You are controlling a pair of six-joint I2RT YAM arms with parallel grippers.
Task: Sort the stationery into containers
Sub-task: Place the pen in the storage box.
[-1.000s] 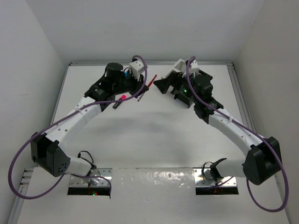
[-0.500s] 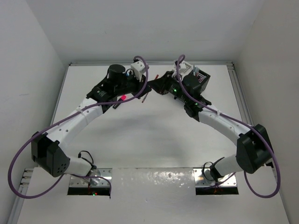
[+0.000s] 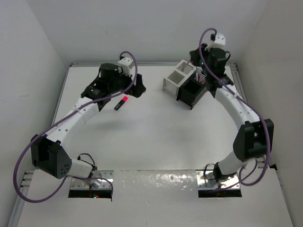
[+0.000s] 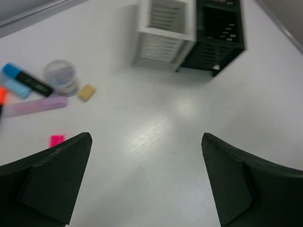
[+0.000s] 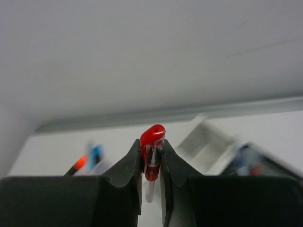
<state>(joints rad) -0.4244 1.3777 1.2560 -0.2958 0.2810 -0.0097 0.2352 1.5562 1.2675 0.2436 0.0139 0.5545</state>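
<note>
I need to move the red pen to the right in the top view next with my right gripper, then down into the black container's far section (image 3: 201, 77) (image 5: 253, 163), where there are already pens standing.
My right gripper (image 5: 152, 155) is shut on a red pen (image 5: 152, 137) with a clear barrel, held upright between the pads. In the top view this gripper (image 3: 199, 74) hangs over the joined containers, the white one (image 3: 176, 81) and the black one (image 3: 193, 93). My left gripper (image 3: 138, 88) stands open and holds nothing; its view shows bare table between the fingers (image 4: 52, 179). Ahead of it lie a tape roll (image 4: 60, 74), a tan eraser (image 4: 86, 92), a blue highlighter (image 4: 23, 80) and a pale pink pen (image 4: 35, 106).
A black-bodied pink highlighter (image 3: 121, 102) lies on the table under the left arm. White walls close in the table at the back and both sides. The containers (image 4: 165, 28) stand at the back right, near the right rail (image 3: 239, 85).
The red pen passed from left gripper to right. The left gripper opened and drew back left. The right gripper shut on the pen and swung it up and right, over the containers.
</note>
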